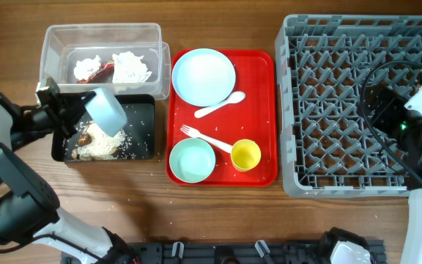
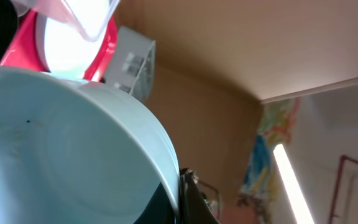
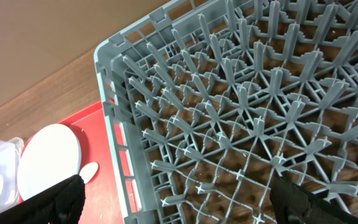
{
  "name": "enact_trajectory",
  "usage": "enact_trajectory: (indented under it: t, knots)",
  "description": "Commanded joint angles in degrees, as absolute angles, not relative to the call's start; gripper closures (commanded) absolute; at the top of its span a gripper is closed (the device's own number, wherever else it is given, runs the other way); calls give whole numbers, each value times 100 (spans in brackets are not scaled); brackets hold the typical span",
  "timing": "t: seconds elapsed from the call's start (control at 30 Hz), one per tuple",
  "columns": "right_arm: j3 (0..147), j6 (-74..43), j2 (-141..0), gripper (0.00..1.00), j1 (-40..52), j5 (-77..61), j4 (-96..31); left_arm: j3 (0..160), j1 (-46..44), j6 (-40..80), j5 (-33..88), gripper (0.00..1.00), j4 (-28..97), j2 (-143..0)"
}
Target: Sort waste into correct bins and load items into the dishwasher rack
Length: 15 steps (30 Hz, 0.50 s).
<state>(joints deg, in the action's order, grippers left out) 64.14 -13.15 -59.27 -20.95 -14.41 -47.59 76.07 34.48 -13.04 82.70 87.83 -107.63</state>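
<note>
Right of my left gripper in the overhead view lies the tray's bare patch by the rack: I should swing the bowl there, level it, lower and release.
My left gripper (image 1: 78, 111) is shut on the rim of a pale blue bowl (image 1: 107, 108) and holds it tipped over the black bin (image 1: 142, 121). The bowl fills the lower left of the left wrist view (image 2: 61, 143). Rice-like scraps with brown lumps (image 1: 97, 144) lie in the black bin. The clear tub (image 1: 101, 33) holds white napkins (image 1: 130, 67) and a red wrapper (image 1: 107, 71). The red tray (image 1: 262, 73) carries a pale blue plate (image 1: 204, 76), white spoon (image 1: 220, 105), white fork (image 1: 207, 137), mint-green bowl (image 1: 192, 159) and yellow cup (image 1: 245, 155). My right gripper (image 3: 179, 205) is open and empty above the grey rack (image 1: 328, 110).
The rack (image 3: 241, 112) holds nothing and fills the right side of the table. Its left wall stands right next to the red tray (image 3: 98, 137). The plate (image 3: 48, 158) and spoon (image 3: 90, 171) show in the right wrist view. A cable lies across the rack's right part (image 1: 376, 81).
</note>
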Motion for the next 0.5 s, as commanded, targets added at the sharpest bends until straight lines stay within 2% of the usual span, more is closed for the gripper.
enact_trajectory:
  t: [0.0,0.1,0.17,0.33,0.47]
  knots:
    - [6514,-1201,-5946,4,-2119,-1551,-4737,7948,3144,-1505,8079,96,8785,-10221]
    - [6514,-1203,-5946,3,-2119,-1553,-4737,8423,2845,-1293,7664,96,8503,-9900]
    - [6514,-1201,-5946,4,-2119,-1553,-4735,8678,2569,-604,7081,96,8082,-9690]
    - [6514,-1201,-5946,4,-2119,-1551,-4731,8823,1166,1533,4486,96,6622,-9067]
    - [6514,-1197,-5946,3,-2119,-1551,-4740,8823,-204,2187,2766,96,6101,-8868]
